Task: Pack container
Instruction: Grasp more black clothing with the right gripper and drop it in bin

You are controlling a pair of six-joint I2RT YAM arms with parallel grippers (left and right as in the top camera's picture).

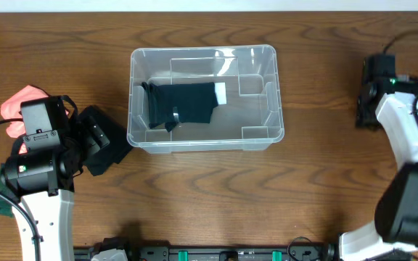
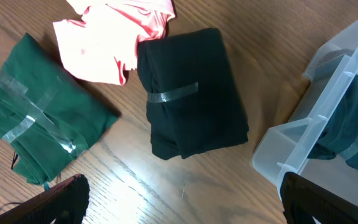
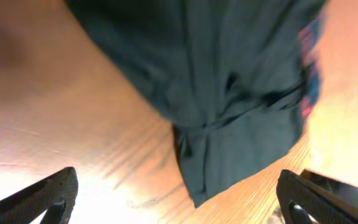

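Note:
The robot next needs to move its right gripper down toward the right in the overhead view onto the garment's creased edge (image 3: pixel 184 117) below it, since bare wood there leaves room for the fingers.
The clear container (image 1: pixel 205 142) stands mid-table with a black folded garment (image 1: pixel 183 104) lying inside over its white label (image 1: pixel 221 93). My left gripper (image 2: pixel 182 205) is open and empty, hovering over bare wood just in front of a black taped bundle (image 2: pixel 191 102), with the container's corner (image 2: pixel 309 130) at its right. In the overhead view it (image 1: pixel 96 139) is left of the container. My right gripper (image 3: pixel 179 199) is open and empty above a blurred dark grey-green garment (image 3: pixel 229 81), far right of the container in the overhead view (image 1: pixel 369 109).
A green taped bundle (image 2: pixel 39 124) and a crumpled pink garment (image 2: pixel 114 37) lie left of the black bundle. The pink garment (image 1: pixel 22 103) also shows at the overhead view's left edge. The left arm's base stands at the front left.

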